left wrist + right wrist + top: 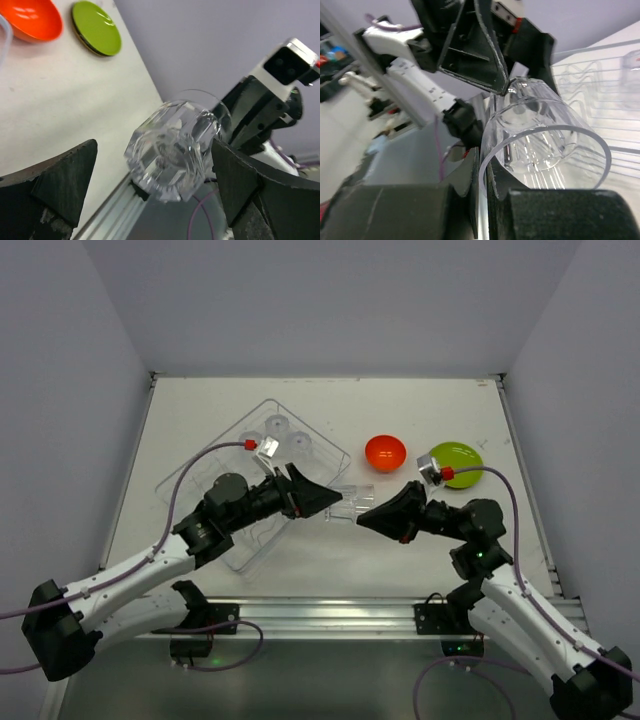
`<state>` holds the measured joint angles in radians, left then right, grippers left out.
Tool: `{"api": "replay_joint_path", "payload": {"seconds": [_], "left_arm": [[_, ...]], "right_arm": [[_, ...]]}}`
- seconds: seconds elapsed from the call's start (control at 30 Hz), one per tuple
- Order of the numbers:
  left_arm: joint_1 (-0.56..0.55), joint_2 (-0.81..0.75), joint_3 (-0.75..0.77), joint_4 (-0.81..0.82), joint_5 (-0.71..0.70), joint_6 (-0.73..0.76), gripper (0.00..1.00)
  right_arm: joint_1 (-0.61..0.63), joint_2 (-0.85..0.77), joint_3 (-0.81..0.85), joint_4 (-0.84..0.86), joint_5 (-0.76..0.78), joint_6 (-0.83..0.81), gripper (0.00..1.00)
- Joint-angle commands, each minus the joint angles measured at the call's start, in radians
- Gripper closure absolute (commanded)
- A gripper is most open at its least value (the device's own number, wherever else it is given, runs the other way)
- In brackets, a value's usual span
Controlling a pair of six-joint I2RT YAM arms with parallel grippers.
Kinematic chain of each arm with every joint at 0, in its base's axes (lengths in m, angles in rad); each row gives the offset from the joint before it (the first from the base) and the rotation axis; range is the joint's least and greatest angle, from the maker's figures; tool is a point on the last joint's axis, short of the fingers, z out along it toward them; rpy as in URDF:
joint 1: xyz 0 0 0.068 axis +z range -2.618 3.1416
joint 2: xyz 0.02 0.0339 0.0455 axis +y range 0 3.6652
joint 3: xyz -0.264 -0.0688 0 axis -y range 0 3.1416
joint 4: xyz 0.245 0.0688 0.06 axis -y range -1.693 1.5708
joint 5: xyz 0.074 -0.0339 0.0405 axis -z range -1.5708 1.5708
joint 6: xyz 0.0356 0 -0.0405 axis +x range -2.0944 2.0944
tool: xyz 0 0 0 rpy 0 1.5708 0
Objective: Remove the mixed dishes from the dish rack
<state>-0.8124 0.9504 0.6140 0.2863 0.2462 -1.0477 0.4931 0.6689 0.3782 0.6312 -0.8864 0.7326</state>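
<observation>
My right gripper turns to point down next, bringing the tumbler's base point(172, 150) under its rim, and lowers onto bare table beside the rack point(215, 455), because the tumbler hangs sideways.
A clear tumbler point(348, 500) hangs on its side in mid-air between my two grippers, over the table's middle. My right gripper point(364, 516) is shut on its rim, one finger inside and one outside, as the right wrist view shows point(482, 172). My left gripper point(334, 502) is open, with its jaws spread wide on either side of the tumbler's base point(172, 150). The orange-red bowl point(385, 452) and the lime-green plate point(455, 464) sit on the table to the right. The see-through dish rack point(215, 455) lies at the left and holds three more tumblers point(278, 426).
The bowl point(32, 20) and the plate point(96, 27) also show in the left wrist view. The rack's ridges point(600, 75) lie behind the held tumbler point(545, 135). The aluminium rail point(330, 615) runs along the near edge. Grey walls enclose the table.
</observation>
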Motion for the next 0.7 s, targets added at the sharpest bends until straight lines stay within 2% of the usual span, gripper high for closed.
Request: {"api": "replay_joint_path", "payload": {"seconds": [0.0,0.03,0.07,0.13,0.27,0.43,0.57,0.67], "left_arm": [[-0.004,-0.074,0.125,-0.338,-0.224,0.17,0.0],[-0.004,-0.088,0.135,-0.376,-0.249,0.181,0.0],[-0.004,-0.116,0.156,-0.451,-0.292,0.193,0.0],[-0.004,-0.142,0.174,-0.521,-0.381,0.221,0.0],[-0.004,-0.202,0.213,-0.68,-0.484,0.271,0.0],[-0.004,-0.206,0.305,-0.838,-0.515,0.38,0.0],[-0.004,-0.206,0.365,-1.022,-0.614,0.425,0.0],[-0.004,-0.228,0.38,-1.082,-0.699,0.449,0.0]], "right_arm": [[0.004,-0.107,0.14,-0.417,0.19,-0.235,1.0],[0.004,-0.12,0.165,-0.494,0.232,-0.26,1.0],[0.004,-0.126,0.223,-0.648,0.307,-0.309,1.0],[0.005,-0.118,0.27,-0.825,0.358,-0.355,1.0],[0.004,-0.068,0.393,-1.011,0.541,-0.375,0.99],[0.004,0.087,0.527,-1.253,0.781,-0.375,0.97],[0.004,0.223,0.637,-1.363,0.837,-0.368,0.98],[0.027,0.344,0.694,-1.416,0.86,-0.363,1.0]]}}
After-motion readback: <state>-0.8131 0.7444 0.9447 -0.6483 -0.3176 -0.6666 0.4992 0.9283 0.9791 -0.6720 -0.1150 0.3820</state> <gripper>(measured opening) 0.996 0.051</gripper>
